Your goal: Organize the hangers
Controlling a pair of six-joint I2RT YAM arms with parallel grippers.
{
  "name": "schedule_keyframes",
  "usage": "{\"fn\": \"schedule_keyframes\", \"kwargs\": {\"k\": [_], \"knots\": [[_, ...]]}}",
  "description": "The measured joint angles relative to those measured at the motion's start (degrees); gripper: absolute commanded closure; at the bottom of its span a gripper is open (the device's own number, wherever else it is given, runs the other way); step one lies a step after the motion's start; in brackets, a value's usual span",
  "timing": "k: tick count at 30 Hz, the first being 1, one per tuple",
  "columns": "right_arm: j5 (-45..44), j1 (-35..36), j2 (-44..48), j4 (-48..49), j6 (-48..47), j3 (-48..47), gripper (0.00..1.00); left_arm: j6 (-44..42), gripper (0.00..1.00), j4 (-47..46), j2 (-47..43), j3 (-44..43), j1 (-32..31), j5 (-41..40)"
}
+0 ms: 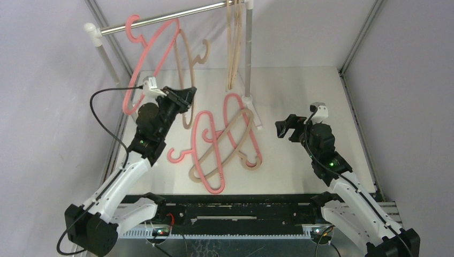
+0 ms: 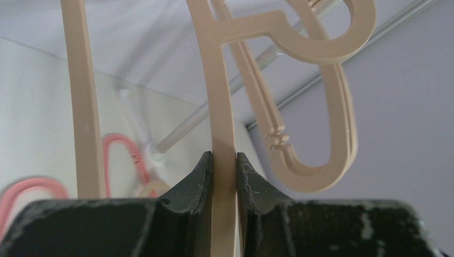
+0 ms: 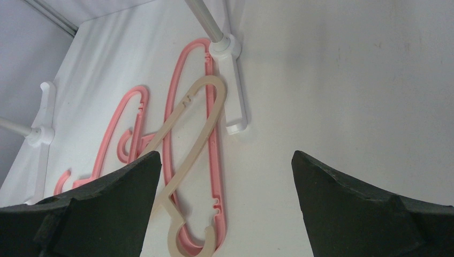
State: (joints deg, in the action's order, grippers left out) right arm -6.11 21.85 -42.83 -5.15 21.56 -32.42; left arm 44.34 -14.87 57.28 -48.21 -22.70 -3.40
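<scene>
I will carry the hanger's hook outward with my left gripper onto the bar beside the beige hangers and release, as they hang to its right in the top view.
My left gripper (image 1: 183,96) is raised and shut on the straight arm of a beige hanger (image 1: 187,67), its hook up near the rail. In the left wrist view the jaws (image 2: 224,158) pinch that beige bar (image 2: 217,96). A pink hanger (image 1: 127,103) hangs from the rail at the left. Several beige hangers (image 1: 234,48) hang at the rail's right end and also show in the left wrist view (image 2: 332,150). Two pink hangers (image 1: 214,187) and a beige one (image 1: 194,172) lie crossed on the table. My right gripper (image 1: 282,128) is open and empty, right of that pile (image 3: 187,134).
The silver rail (image 1: 160,17) runs across the back on white posts. The right post's white foot (image 1: 251,110) stands beside the pile and shows in the right wrist view (image 3: 230,80). The left post (image 1: 104,53) stands by the left wall. A black cable (image 1: 99,115) loops off the left arm.
</scene>
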Motion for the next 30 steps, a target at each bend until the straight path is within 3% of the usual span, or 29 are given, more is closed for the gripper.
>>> {"fn": "schedule_keyframes", "kwargs": {"k": [7, 14, 30], "knots": [[-0.74, 0.0, -0.94, -0.46, -0.22, 0.0, 0.0, 7.21, 1.0, -8.81, 9.79, -5.99, 0.02, 6.8], [-1.22, -0.24, -1.88, -0.68, -0.39, 0.0, 0.0, 9.84, 1.0, -14.1, 12.37, -8.74, 0.02, 10.12], [-1.33, -0.79, -3.74, -0.59, -0.39, 0.0, 0.0, 11.04, 1.0, -17.25, 18.56, -17.7, 0.02, 8.92]]}}
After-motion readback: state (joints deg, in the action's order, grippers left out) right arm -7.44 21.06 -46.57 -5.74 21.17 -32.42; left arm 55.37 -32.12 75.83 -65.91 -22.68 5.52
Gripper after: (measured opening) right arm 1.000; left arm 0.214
